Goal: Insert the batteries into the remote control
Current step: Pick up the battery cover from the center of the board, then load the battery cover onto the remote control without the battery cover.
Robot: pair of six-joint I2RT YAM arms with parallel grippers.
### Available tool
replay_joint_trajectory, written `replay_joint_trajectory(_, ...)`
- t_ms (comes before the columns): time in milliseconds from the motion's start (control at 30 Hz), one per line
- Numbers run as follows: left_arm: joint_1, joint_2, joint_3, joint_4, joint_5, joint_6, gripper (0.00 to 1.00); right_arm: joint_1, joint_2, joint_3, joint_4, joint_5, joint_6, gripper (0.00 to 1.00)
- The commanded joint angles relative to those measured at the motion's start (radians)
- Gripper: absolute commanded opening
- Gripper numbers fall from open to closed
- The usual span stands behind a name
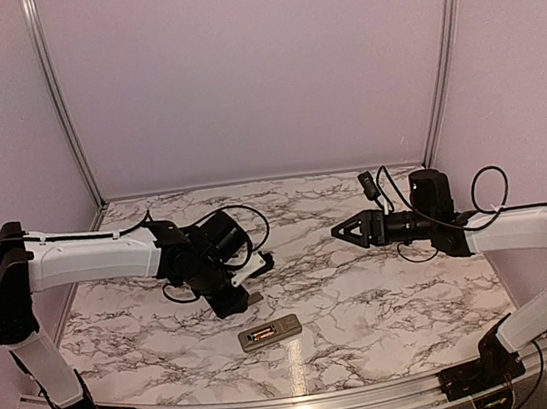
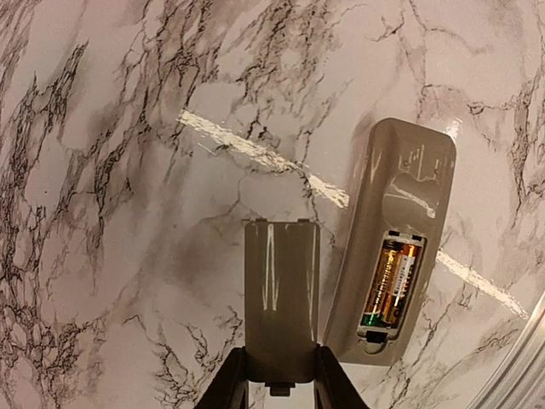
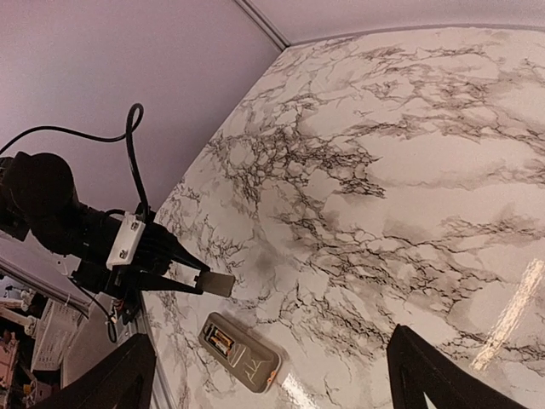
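Note:
Next, my left gripper will move across and down to release the cover [image 2: 281,294] onto the battery bay [image 2: 392,283], as that lies below, to its right in the wrist view.
The remote control [image 1: 270,333] lies back side up on the marble table, near the front middle. Its battery bay stands uncovered, with two gold batteries [image 2: 392,285] side by side inside it. In the left wrist view the greyish-tan remote control [image 2: 404,183] sits just right of my left gripper [image 2: 281,365]. That gripper is shut on the flat beige battery cover [image 2: 281,294], held a little above the table. The right wrist view shows the remote control [image 3: 251,366], its batteries [image 3: 223,341] and the cover [image 3: 217,284] from afar. My right gripper [image 1: 342,230] hangs open and empty over the table's right half.
The marble table [image 1: 366,293] is enclosed by pale purple walls at the back and sides. A metal rail [image 1: 300,408] runs along the front edge. Loose black cables [image 1: 393,189] hang around both arms.

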Motion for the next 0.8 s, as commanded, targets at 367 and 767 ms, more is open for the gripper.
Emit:
replay_joint_trajectory(367, -0.13, 0.078, 0.094, -0.238, -0.07, 0.069, 0.22, -0.008, 0.02, 0.008, 0.035, -0.038, 0.008, 0.91)
replay_joint_trajectory(767, -0.173, 0.098, 0.127, -0.226, -0.021, 0.096, 0.21, -0.008, 0.032, 0.007, 0.044, -0.046, 0.005, 0.91)
